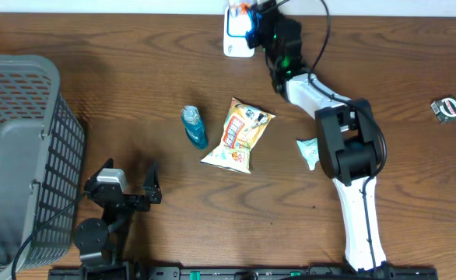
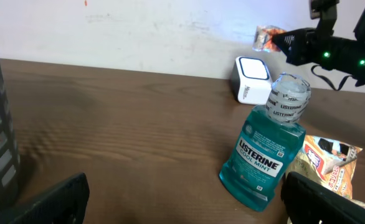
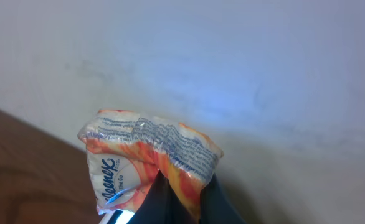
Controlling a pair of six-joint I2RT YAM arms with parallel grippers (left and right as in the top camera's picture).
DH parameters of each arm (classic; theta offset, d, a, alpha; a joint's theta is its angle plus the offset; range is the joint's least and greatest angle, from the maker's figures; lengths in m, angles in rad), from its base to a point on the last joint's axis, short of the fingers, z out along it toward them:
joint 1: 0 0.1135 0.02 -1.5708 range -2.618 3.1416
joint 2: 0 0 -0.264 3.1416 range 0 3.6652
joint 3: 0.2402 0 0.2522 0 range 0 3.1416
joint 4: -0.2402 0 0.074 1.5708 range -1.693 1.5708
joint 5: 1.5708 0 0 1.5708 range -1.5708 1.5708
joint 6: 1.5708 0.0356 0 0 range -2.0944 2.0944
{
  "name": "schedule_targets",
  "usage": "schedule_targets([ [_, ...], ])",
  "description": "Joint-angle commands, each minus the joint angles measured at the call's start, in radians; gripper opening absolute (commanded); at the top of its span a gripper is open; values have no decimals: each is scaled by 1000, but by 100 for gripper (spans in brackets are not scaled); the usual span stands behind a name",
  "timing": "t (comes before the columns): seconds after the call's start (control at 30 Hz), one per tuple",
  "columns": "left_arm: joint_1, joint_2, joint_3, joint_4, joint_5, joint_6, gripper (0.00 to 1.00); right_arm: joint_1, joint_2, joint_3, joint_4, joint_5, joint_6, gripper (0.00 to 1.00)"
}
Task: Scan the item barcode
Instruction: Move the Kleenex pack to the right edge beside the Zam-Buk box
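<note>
The robot's right gripper will next swing off the scanner to the right in the overhead view, then back and down beside the small Zam-Buk box, where the table is empty.
My right gripper (image 3: 182,193) is shut on a small orange-and-white Kleenex tissue pack (image 3: 148,158), pinching its lower edge and holding it up in front of the pale wall. In the overhead view that gripper (image 1: 253,23) hangs at the table's back edge, with the pack (image 1: 246,8) just over the white scanner (image 1: 236,35). The left wrist view shows the pack (image 2: 265,37) in the air above the scanner (image 2: 252,79). Near the front edge my left gripper (image 1: 127,187) stands open and empty, its fingers (image 2: 52,202) wide apart.
A teal Listerine bottle (image 1: 194,127) stands mid-table beside a yellow snack bag (image 1: 240,134). The bottle (image 2: 266,155) stands close ahead of my left gripper. A grey basket (image 1: 18,155) fills the left side. A small teal packet (image 1: 309,150) and a small dark box (image 1: 448,110) lie to the right.
</note>
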Motion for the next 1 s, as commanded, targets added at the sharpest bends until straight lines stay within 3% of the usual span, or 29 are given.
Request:
schedule_targets([
  [0.0,-2,-5,-17,-29,16,9,98,-16,-10,11,-35,-24,39,1],
  [0.2,-2,-5,-17,-29,16,9,98,-17,-5,11,-53,-74,51,1],
  [0.37,-2,-5,-17,-29,16,9,98,-57,-94,11,-134,-67,161,1],
  [0.53,-2,-5,-17,-29,16,9,98,-168,-277,11,-568,-58,195,1],
  [0.73,-2,-5,-17,-29,16,9,98,-335,-404,11,-1099,94,195,1],
  [0.87,-2,-5,-17,-29,16,9,98,-444,-378,-2,-1296,152,196,1],
  [0.97,-2,-5,-17,-29,16,9,98,-512,-329,-26,-1339,211,196,1],
])
